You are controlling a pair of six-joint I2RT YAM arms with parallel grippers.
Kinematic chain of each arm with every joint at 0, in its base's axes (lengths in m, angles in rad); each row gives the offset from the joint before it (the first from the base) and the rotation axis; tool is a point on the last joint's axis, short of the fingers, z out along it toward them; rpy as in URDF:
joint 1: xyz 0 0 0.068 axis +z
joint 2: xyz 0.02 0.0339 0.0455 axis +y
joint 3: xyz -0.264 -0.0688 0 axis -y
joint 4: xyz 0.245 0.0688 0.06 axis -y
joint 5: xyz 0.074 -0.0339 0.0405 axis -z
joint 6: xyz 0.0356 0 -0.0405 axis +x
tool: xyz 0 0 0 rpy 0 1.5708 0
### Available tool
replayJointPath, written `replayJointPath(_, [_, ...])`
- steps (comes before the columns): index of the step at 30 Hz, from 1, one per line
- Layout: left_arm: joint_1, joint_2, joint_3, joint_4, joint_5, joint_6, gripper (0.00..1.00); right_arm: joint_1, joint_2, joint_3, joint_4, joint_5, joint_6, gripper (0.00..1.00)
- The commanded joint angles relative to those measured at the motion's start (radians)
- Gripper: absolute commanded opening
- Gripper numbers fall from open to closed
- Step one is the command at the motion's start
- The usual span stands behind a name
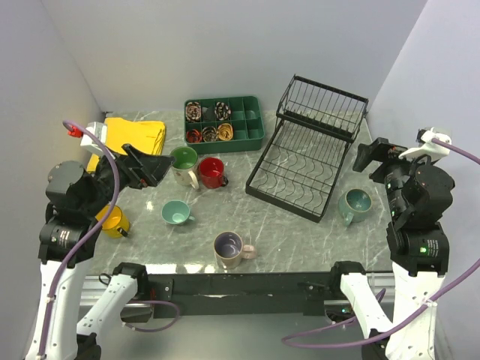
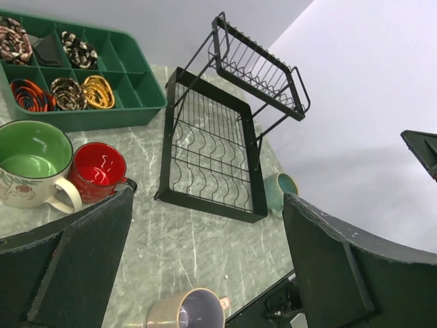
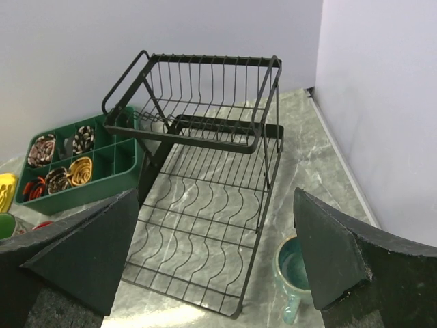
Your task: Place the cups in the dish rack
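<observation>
Next, my left gripper moves back and down onto the beige-pink cup's rim [image 1: 216, 245] [image 2: 180, 317] opposite the handle, since the cup stands below it, to its right in the top view.
The black wire dish rack [image 1: 300, 161] stands at the back right with nothing in it, and also shows in the left wrist view [image 2: 212, 150] and the right wrist view [image 3: 205, 191]. All six cups stand upright on the table: cream with green inside [image 1: 184, 161], red [image 1: 211, 172], small light teal [image 1: 176, 213], beige-pink with purple inside [image 1: 229, 250], yellow [image 1: 112, 221] and larger teal [image 1: 355, 204]. My left gripper [image 1: 160, 171] is open and empty, raised left of the cream cup. My right gripper [image 1: 369, 155] is open and empty, above the larger teal cup [image 3: 297, 270].
A green compartmented tray [image 1: 225, 124] with coiled bands sits at the back centre. A yellow cloth [image 1: 135, 135] lies at the back left. Grey walls close in on the left, back and right. A black rail [image 1: 247, 283] runs along the near edge.
</observation>
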Motion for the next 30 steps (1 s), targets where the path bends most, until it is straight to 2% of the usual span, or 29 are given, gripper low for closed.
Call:
replayJointPath(1, [0.004,-0.008,0.033,0.026,0.048,-0.007,0.96,-0.013,0.002,0.014,0.013,-0.037,-0.013,1.0])
replayJointPath(9, [-0.004,0.004,-0.019,-0.02,0.134,-0.022,0.96,-0.016,0.006,0.026,-0.005,-0.295,-0.104,1.0])
replayJointPath(12, [-0.004,-0.003,-0.046,-0.031,0.167,-0.031,0.96,-0.014,0.008,-0.012,-0.031,-0.558,-0.245,1.0])
replayJointPath(13, [-0.005,-0.005,-0.075,-0.028,0.181,-0.036,0.96,-0.014,0.006,-0.038,-0.075,-0.753,-0.35,1.0])
replayJointPath(14, [-0.01,-0.005,-0.089,-0.031,0.192,-0.045,0.96,-0.014,-0.001,-0.047,-0.102,-0.846,-0.386,1.0])
replayJointPath(17, [-0.036,0.0,-0.122,-0.085,0.197,-0.038,0.96,-0.014,-0.043,-0.13,-0.09,-1.018,-0.354,1.0])
replayJointPath(20, [-0.094,-0.005,-0.186,-0.122,0.159,-0.048,0.96,-0.014,-0.058,-0.217,-0.048,-1.062,-0.337,1.0])
replayJointPath(23, [-0.212,0.009,-0.267,-0.161,0.067,-0.077,0.96,-0.017,-0.054,-0.257,-0.056,-1.078,-0.34,1.0])
replayJointPath(24, [-0.296,0.024,-0.281,-0.18,0.031,-0.088,0.96,-0.017,-0.058,-0.27,-0.051,-1.091,-0.342,1.0])
replayJointPath(26, [-0.384,0.044,-0.313,-0.23,-0.115,-0.132,0.96,-0.019,-0.077,-0.31,-0.021,-1.109,-0.33,1.0])
replayJointPath(27, [-0.463,0.07,-0.321,-0.246,-0.165,-0.148,0.96,-0.02,-0.081,-0.323,-0.002,-1.103,-0.308,1.0])
replayJointPath(30, [-0.601,0.14,-0.352,-0.264,-0.283,-0.212,0.96,-0.039,-0.09,-0.354,0.019,-1.108,-0.305,1.0])
